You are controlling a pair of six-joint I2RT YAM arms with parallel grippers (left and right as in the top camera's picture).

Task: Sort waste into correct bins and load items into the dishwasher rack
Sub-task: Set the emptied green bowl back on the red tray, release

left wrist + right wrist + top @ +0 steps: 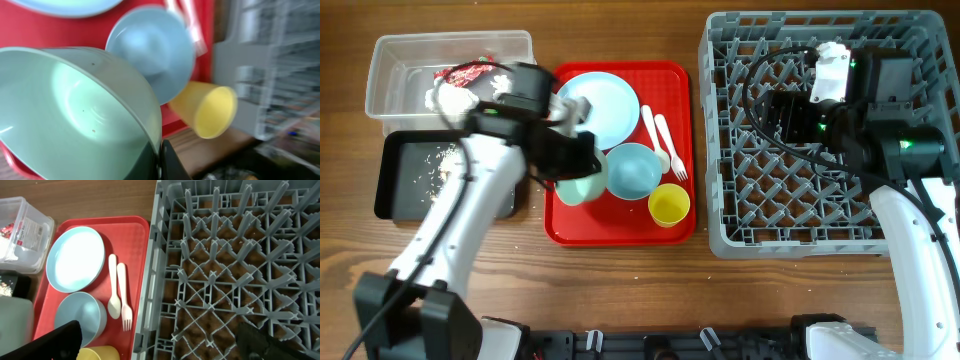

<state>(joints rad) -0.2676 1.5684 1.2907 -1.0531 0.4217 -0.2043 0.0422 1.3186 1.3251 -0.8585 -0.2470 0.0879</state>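
My left gripper carries the pale green bowl down and back next, onto the red tray's empty near corner beside the light blue bowl.
My left gripper is shut on the rim of the pale green bowl, tilted over the red tray's front left. The light blue bowl, yellow cup, light blue plate, white spoon and fork lie on the tray. My right gripper is open and empty above the grey dishwasher rack. The clear tub holds the red-and-white wrapper and white napkins. The black tray holds food scraps.
The flat red tray sits between the bins and the rack. The rack's pegs stand upright with nothing among them. Bare wooden table runs along the front edge.
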